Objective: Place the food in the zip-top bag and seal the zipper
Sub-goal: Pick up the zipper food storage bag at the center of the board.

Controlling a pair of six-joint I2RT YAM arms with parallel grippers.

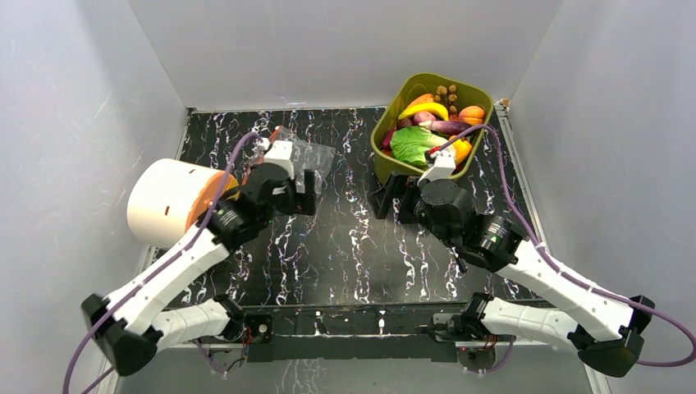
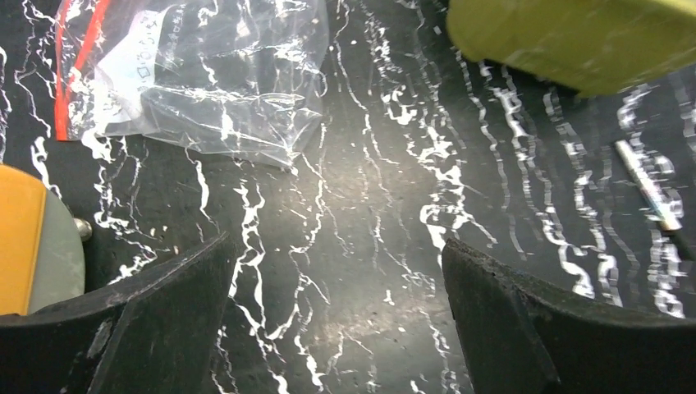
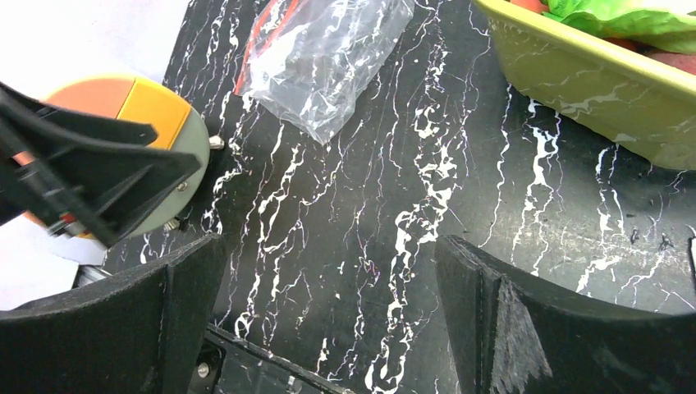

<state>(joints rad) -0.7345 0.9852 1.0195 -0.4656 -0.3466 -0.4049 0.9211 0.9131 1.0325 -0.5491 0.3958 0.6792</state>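
Wrinkled plastic (image 2: 276, 125) shows below and outward of my open left gripper by the clear bag's near corner. The gripper lowers outward onto it next and closes.
The clear zip-top bag (image 1: 316, 160) lies flat at the table's back left, just beyond my left gripper (image 1: 305, 194), which is open and empty. In the left wrist view the bag (image 2: 213, 82) is at upper left with its orange-red zipper (image 2: 70, 74) along the left side; no slider tab shows. The food sits in the olive-green tub (image 1: 384, 139): a green lettuce (image 1: 414, 144), a purple eggplant (image 1: 447, 127), a yellow-orange pepper (image 1: 464, 150). My right gripper (image 1: 392, 197) is open and empty, just in front of the tub. The right wrist view shows the bag (image 3: 328, 57) and the lettuce (image 3: 632, 16).
A big white roll with an orange face (image 1: 168, 201) stands at the left, close to my left arm; it also shows in the right wrist view (image 3: 156, 107). The tub's wall (image 3: 591, 82) is at my right gripper's upper right. White walls enclose the table.
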